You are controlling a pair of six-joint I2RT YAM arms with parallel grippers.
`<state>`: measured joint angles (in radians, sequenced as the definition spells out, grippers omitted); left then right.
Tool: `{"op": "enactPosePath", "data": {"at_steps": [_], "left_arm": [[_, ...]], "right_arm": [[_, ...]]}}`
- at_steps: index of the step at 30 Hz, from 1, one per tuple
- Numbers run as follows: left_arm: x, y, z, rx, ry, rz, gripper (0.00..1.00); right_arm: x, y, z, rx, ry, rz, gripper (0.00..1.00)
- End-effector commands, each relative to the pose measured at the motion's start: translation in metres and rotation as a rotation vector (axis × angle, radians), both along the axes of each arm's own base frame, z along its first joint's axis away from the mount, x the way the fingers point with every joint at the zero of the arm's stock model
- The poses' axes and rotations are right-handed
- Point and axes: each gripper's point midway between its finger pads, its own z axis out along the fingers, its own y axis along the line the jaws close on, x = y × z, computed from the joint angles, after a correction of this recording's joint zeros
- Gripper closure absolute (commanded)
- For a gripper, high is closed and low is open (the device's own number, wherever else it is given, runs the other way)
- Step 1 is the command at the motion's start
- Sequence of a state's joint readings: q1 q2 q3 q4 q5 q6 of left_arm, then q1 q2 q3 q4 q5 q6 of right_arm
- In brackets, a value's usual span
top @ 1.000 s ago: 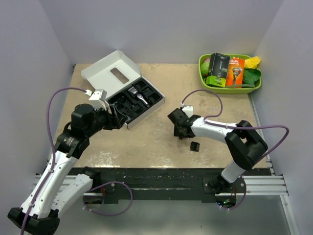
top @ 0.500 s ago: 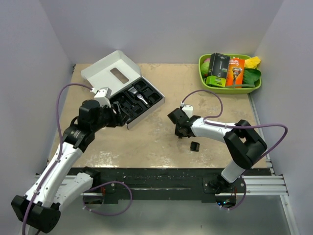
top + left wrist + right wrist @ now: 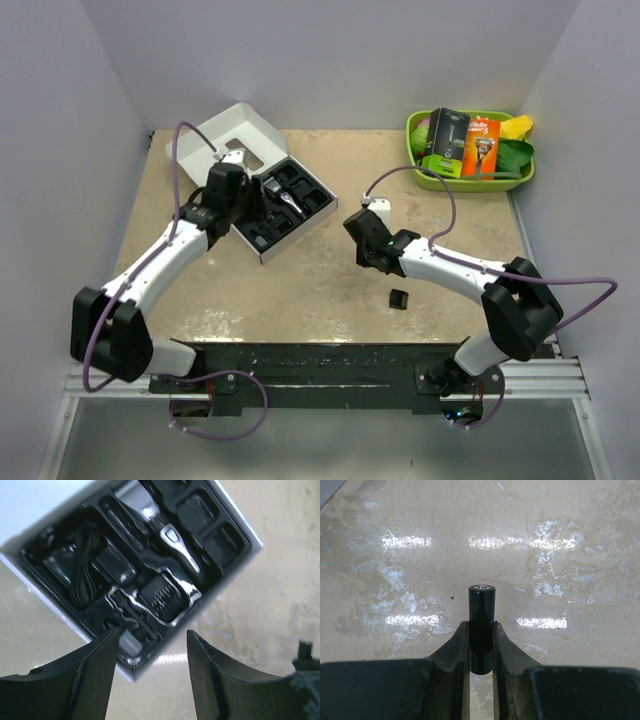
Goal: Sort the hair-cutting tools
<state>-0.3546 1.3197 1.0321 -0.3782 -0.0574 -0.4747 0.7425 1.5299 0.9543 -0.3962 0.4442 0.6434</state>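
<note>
The insert's fold is below my left gripper and outward, with the cord and a hollow beside it on both sides. My left gripper should next move outward, turn and lower its fingers on either side of the fold.
The white box (image 3: 215, 135) lies open at the back left. Its black insert (image 3: 60, 560) holds the silver-and-black clipper (image 3: 175, 542), a coiled black cord (image 3: 82, 575) and comb attachments (image 3: 162, 597). My left gripper (image 3: 152, 632) hangs open above the box's near corner (image 3: 250, 205), with nothing between its fingers. My right gripper (image 3: 481, 625) is shut on a small black cylinder (image 3: 481, 602) with a silver tip, held just above the tabletop near the middle (image 3: 365, 255). One small black piece (image 3: 399, 298) lies loose on the table in front of the right arm.
A green tray (image 3: 418, 165) at the back right holds packaged razors (image 3: 481, 145) and a dark box (image 3: 445, 135). Grey walls close in both sides and the back. The arms' rail runs along the near edge.
The left arm has reached forward, bringing its gripper from the box's left side to above the insert. The right gripper has closed on the black cylinder and lifted it a little.
</note>
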Motion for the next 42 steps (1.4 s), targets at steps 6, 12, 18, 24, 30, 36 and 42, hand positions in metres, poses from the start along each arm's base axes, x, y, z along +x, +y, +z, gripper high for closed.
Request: {"op": "enactPosePath", "data": {"at_steps": [6, 12, 18, 24, 30, 36, 42], "left_arm": [[0.104, 0.027, 0.019, 0.091, -0.074, 0.281, 0.47], [0.136, 0.027, -0.007, 0.073, 0.015, 0.346, 0.63], [0.152, 0.023, -0.037, 0.073, 0.095, 0.389, 0.7], [0.159, 0.022, -0.057, 0.08, 0.129, 0.409, 0.73], [0.157, 0.025, -0.074, 0.095, 0.154, 0.424, 0.73], [0.155, 0.023, -0.093, 0.098, 0.19, 0.421, 0.73], [0.155, 0.022, -0.103, 0.101, 0.206, 0.42, 0.74]], "right_arm": [[0.019, 0.019, 0.04, -0.014, -0.129, 0.076, 1.0], [0.025, 0.031, 0.045, 0.023, -0.148, 0.105, 1.0], [0.029, 0.041, 0.038, 0.03, -0.14, 0.132, 1.0], [0.028, 0.044, 0.033, 0.044, -0.137, 0.144, 1.0], [0.028, 0.046, 0.03, 0.052, -0.135, 0.154, 1.0], [0.026, 0.046, 0.027, 0.053, -0.129, 0.159, 1.0], [0.024, 0.047, 0.022, 0.054, -0.12, 0.165, 1.0]]}}
